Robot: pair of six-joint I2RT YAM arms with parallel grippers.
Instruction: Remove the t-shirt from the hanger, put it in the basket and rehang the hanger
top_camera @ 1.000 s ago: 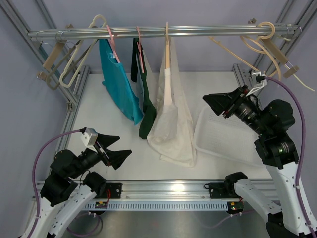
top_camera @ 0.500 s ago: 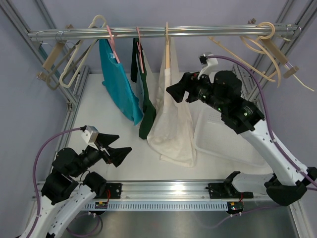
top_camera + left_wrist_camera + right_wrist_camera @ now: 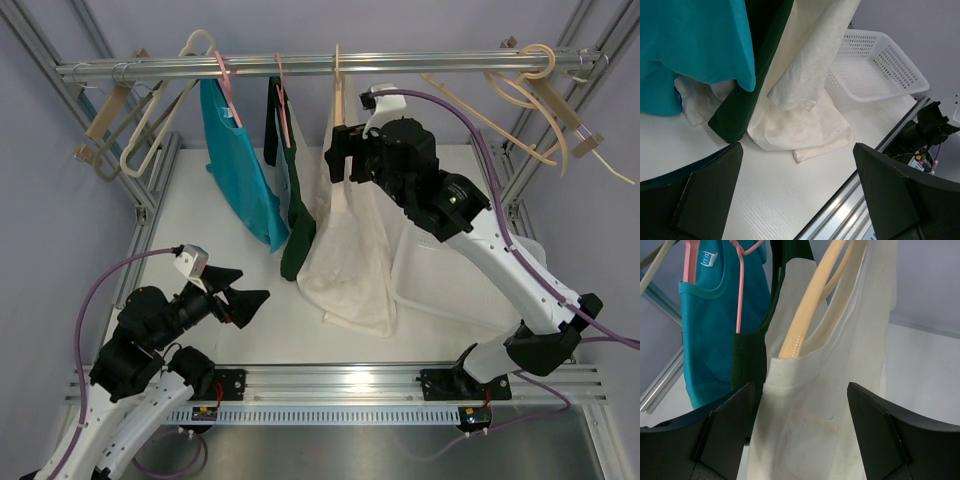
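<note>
My left gripper moves up, outward and to the right in the top view onto the beige hanger (image 3: 338, 95) next, since the cream t-shirt (image 3: 345, 240) still hangs from the bar.
A cream t-shirt (image 3: 345, 240) hangs on a beige hanger (image 3: 338, 95) from the rail, its hem lying on the table. My right gripper (image 3: 338, 160) is open, raised right at the shirt's upper part. In the right wrist view the collar (image 3: 805, 370) and the hanger arm (image 3: 805, 320) lie just ahead of the open right gripper (image 3: 802, 435), with the shirt's fabric between the fingers. My left gripper (image 3: 245, 290) is open and empty, low over the table, left of the hem. The left wrist view shows the hem (image 3: 800, 127) beyond the open left gripper (image 3: 800, 200).
A teal shirt (image 3: 240, 170) and a dark green shirt (image 3: 295, 200) hang on pink hangers left of the cream one. A white basket (image 3: 450, 275) sits on the table at the right. Empty hangers hang at the rail's left end (image 3: 130, 130) and right end (image 3: 530, 85).
My right arm has swung from above the basket, left and slightly down, to the cream shirt's collar. My left gripper has shifted slightly towards the shirts.
</note>
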